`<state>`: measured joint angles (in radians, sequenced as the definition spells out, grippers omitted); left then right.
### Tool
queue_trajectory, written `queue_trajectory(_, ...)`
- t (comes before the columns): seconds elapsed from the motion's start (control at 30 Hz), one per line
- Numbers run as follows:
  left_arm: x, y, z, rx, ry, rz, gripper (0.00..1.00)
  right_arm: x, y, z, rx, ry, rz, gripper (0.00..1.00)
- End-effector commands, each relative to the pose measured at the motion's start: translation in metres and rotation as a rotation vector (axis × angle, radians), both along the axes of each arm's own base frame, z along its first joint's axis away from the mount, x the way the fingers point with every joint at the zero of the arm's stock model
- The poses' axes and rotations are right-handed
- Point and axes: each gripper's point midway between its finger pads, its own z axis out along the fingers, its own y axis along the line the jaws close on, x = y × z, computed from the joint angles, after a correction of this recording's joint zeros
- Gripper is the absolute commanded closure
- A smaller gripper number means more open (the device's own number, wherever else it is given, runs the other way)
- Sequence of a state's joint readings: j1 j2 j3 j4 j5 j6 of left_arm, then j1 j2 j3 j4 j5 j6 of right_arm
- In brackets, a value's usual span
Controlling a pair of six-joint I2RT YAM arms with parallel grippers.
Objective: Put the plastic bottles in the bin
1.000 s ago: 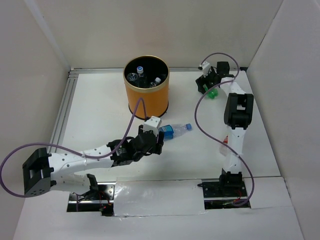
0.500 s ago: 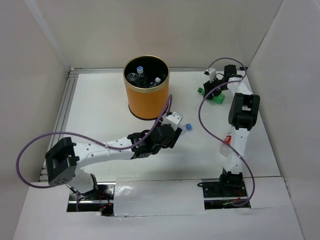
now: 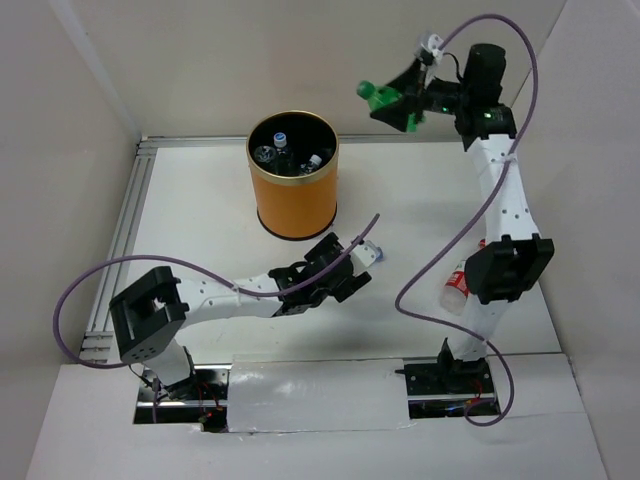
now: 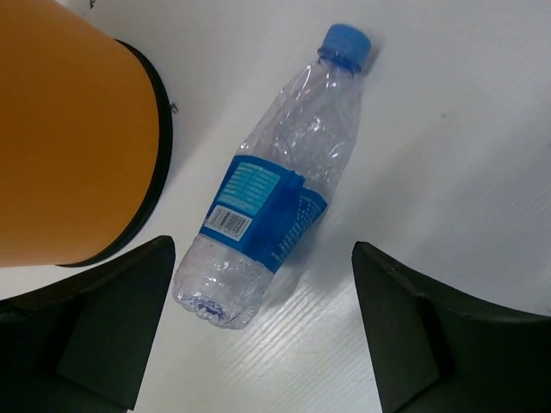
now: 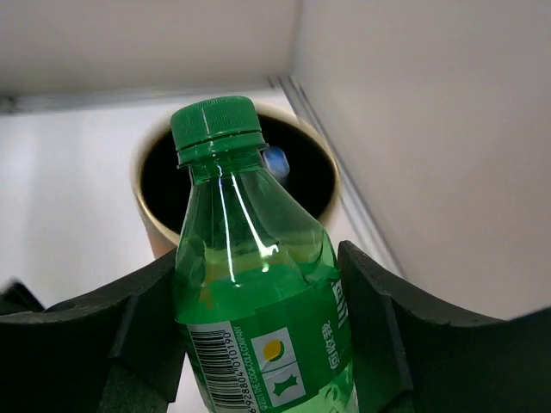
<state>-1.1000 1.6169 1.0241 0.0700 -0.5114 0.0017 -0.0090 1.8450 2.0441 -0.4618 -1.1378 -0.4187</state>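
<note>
The green bottle (image 5: pixel 250 284) is hanging outside the bin's rim. I should next move my right gripper to the left in the top view, over the bin's opening, to let the bottle go.
The clear bottle with blue cap and label (image 4: pixel 275 189) lies on the white table beside the orange bin (image 4: pixel 69 129). My left gripper (image 4: pixel 263 344) is open, its jaws straddling the bottle's base without touching it. In the top view only the bottle's cap (image 3: pixel 378 254) shows past the left gripper (image 3: pixel 350 270). My right gripper (image 5: pixel 258 267) is shut on the green bottle (image 5: pixel 250 284) and holds it high in the air (image 3: pixel 380 97), right of the bin (image 3: pixel 293 190). The bottle with the red label (image 3: pixel 455 288) lies half hidden behind the right arm.
The bin holds a few small bottles (image 3: pixel 285 150); a blue cap (image 5: pixel 275 159) shows inside it. A metal rail (image 3: pixel 125 220) runs along the table's left edge. White walls close in the back and both sides.
The left gripper moved right along the blue-capped bottle and now straddles it, covering most of it from above. The right gripper lifted the green bottle off the back right table into the air.
</note>
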Motion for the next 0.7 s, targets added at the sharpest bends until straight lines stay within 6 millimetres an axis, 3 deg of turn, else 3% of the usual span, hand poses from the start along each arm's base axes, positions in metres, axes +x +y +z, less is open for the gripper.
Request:
queue_trajectory(0.0,0.005,-0.003,-0.004,0.048,-0.057,-0.051,0.03,-0.026,0.076,0.047,0.099,-0.076,0.243,1.0)
queue_trajectory(0.03,0.004,-0.002,-0.007,0.056,-0.062,-0.057,0.03,-0.025,0.09,0.049,0.104,-0.075,0.26,1.0)
queue_trajectory(0.07,0.004,-0.001,-0.01,0.054,-0.063,-0.056,0.03,-0.038,0.116,0.064,0.113,-0.108,0.318,1.0)
queue_trajectory(0.1,0.006,0.0,-0.012,0.059,-0.069,-0.045,0.03,-0.025,0.13,0.054,0.123,-0.092,0.321,1.0)
queue_trajectory(0.17,0.009,0.003,-0.011,0.063,-0.09,-0.028,0.03,-0.027,0.153,0.061,0.161,-0.063,0.354,1.0)
queue_trajectory(0.2,0.012,0.007,-0.017,0.078,-0.09,-0.024,0.02,-0.032,0.171,0.058,0.171,-0.055,0.391,1.0)
queue_trajectory(0.23,0.012,0.007,-0.017,0.079,-0.09,-0.024,0.0,-0.02,0.184,0.044,0.18,-0.037,0.387,1.0)
queue_trajectory(0.27,0.017,0.009,-0.015,0.079,-0.099,-0.019,0.0,-0.016,0.192,0.046,0.199,-0.022,0.372,1.0)
queue_trajectory(0.3,0.017,0.009,-0.02,0.101,-0.099,-0.026,0.0,-0.019,0.205,0.041,0.208,-0.008,0.396,0.95)
queue_trajectory(0.33,0.021,0.012,-0.021,0.102,-0.098,-0.015,0.0,-0.008,0.214,0.027,0.219,0.019,0.388,0.86)
queue_trajectory(0.4,0.031,0.018,-0.028,0.145,-0.102,-0.009,0.0,-0.003,0.222,0.022,0.244,0.08,0.374,0.41)
queue_trajectory(0.47,0.033,0.019,-0.032,0.166,-0.093,-0.023,0.0,0.006,0.225,0.013,0.252,0.113,0.35,0.04)
queue_trajectory(0.53,0.037,0.022,-0.042,0.208,-0.089,-0.039,0.0,0.007,0.224,0.013,0.248,0.115,0.339,0.0)
queue_trajectory(0.6,0.035,0.024,-0.059,0.252,-0.044,-0.077,0.0,0.008,0.2,0.028,0.237,0.098,0.289,0.0)
queue_trajectory(0.67,0.037,0.029,-0.07,0.282,-0.024,-0.082,0.0,0.009,0.185,0.02,0.219,0.129,0.269,0.0)
